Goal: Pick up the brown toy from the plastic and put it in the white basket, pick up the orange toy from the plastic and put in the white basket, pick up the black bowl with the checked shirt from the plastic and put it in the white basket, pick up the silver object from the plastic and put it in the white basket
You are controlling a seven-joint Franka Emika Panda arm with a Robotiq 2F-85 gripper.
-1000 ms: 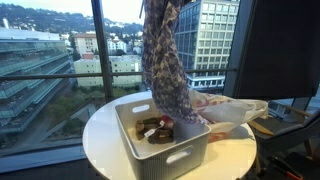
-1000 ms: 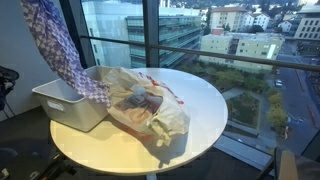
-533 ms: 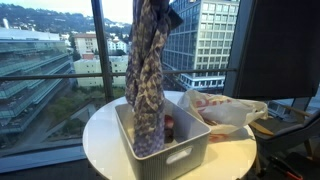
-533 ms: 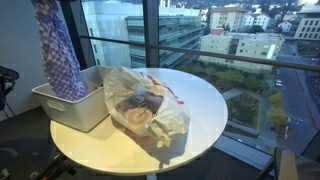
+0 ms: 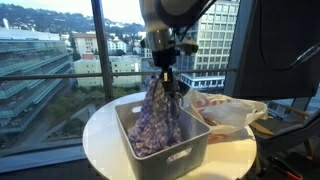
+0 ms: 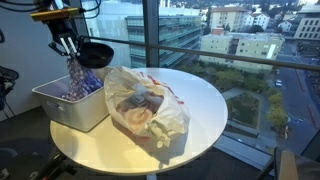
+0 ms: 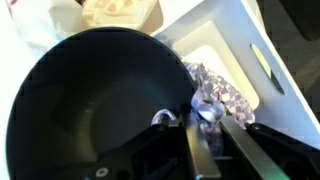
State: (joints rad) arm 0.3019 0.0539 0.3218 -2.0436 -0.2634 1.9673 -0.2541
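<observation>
The white basket stands below my gripper, so next I should lower my gripper toward the basket's open inside and let go of the black bowl's rim there.
My gripper [image 5: 164, 62] hangs over the white basket [image 5: 178, 157], shut on the rim of the black bowl [image 6: 96, 53] and on the checked shirt [image 5: 158, 115]. The shirt drapes from the jaws down into the basket and also shows in an exterior view [image 6: 77, 80]. In the wrist view the bowl [image 7: 90, 100] fills the left. The gripper [image 7: 212, 113] pinches blue-and-white cloth [image 7: 228, 95] above the basket [image 7: 245, 45]. The crumpled plastic [image 6: 148, 108] lies on the table beside the basket, with something grey and other items inside. The brown and orange toys are hidden.
A round white table [image 6: 200, 100] stands against a tall window [image 5: 50, 50]. The basket [image 6: 70, 108] sits near its edge. The plastic also shows in an exterior view [image 5: 228, 110]. The arm's dark body [image 5: 285, 45] rises at one side.
The gripper has come down into view with the bowl. The shirt, hanging high above the basket before, has lowered so most of it now lies bunched inside.
</observation>
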